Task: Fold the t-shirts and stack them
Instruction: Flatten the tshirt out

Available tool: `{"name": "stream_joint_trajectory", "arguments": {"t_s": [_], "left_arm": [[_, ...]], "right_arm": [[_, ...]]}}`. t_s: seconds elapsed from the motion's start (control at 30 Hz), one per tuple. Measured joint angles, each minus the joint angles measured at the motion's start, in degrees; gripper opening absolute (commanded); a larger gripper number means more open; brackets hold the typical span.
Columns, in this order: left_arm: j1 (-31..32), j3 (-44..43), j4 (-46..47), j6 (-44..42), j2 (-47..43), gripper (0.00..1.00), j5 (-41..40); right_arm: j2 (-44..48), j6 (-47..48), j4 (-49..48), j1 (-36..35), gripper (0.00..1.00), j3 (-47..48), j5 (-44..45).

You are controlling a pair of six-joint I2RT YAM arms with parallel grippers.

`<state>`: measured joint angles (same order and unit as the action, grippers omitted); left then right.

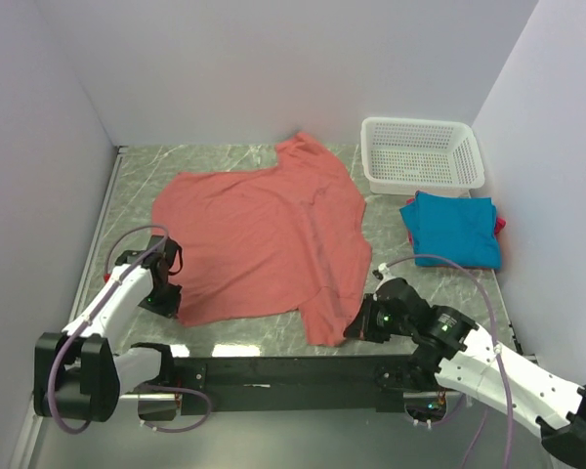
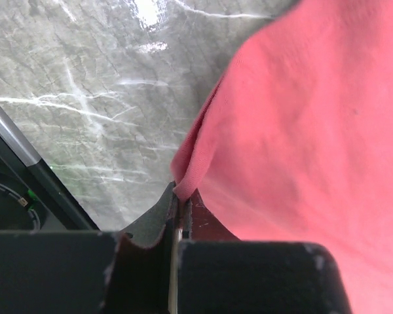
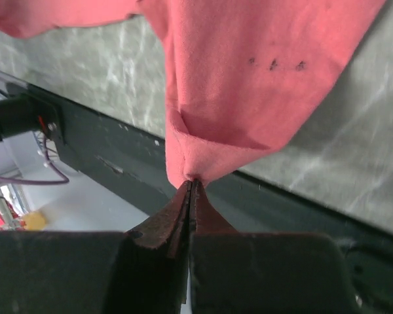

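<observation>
I will next carry the salmon-red t-shirt's pinched hem outward with my left gripper and release it over the t-shirt's unfolded side, which lies outward of my gripper.
A large salmon-red t-shirt [image 1: 264, 239] lies spread over the marble table. My left gripper [image 1: 169, 301] is shut on its near left hem; the left wrist view shows the rolled edge of the salmon-red t-shirt [image 2: 295, 131] pinched between the tips of the left gripper [image 2: 182, 195]. My right gripper [image 1: 359, 327] is shut on the near right corner, and the salmon-red t-shirt [image 3: 249, 72] bunches into a point at the right gripper [image 3: 191, 183]. A folded teal-blue t-shirt [image 1: 453, 227] lies at the right on top of a magenta t-shirt [image 1: 499, 225], of which only a sliver shows.
A white mesh basket [image 1: 422, 153] stands at the back right, just behind the folded teal shirt. Grey walls close in the table on the left, back and right. A dark rail [image 1: 293, 369] runs along the near edge between the arm bases.
</observation>
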<state>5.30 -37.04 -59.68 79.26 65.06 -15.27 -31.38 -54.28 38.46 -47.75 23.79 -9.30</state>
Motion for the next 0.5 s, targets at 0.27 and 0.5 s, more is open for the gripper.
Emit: {"name": "stream_joint_trajectory", "arguments": {"t_s": [0.27,0.5], "left_arm": [[-0.11,-2.1,-3.87,-0.39,-5.88,0.01,0.31],[-0.57,-7.04,-9.29,0.61,-11.72,0.01,-1.81]], "right_arm": [[-0.72,-5.11,4.68,-2.64,0.0,4.42,6.97],[0.42,-7.52,13.25,-2.64,0.0,7.23,11.23]]}}
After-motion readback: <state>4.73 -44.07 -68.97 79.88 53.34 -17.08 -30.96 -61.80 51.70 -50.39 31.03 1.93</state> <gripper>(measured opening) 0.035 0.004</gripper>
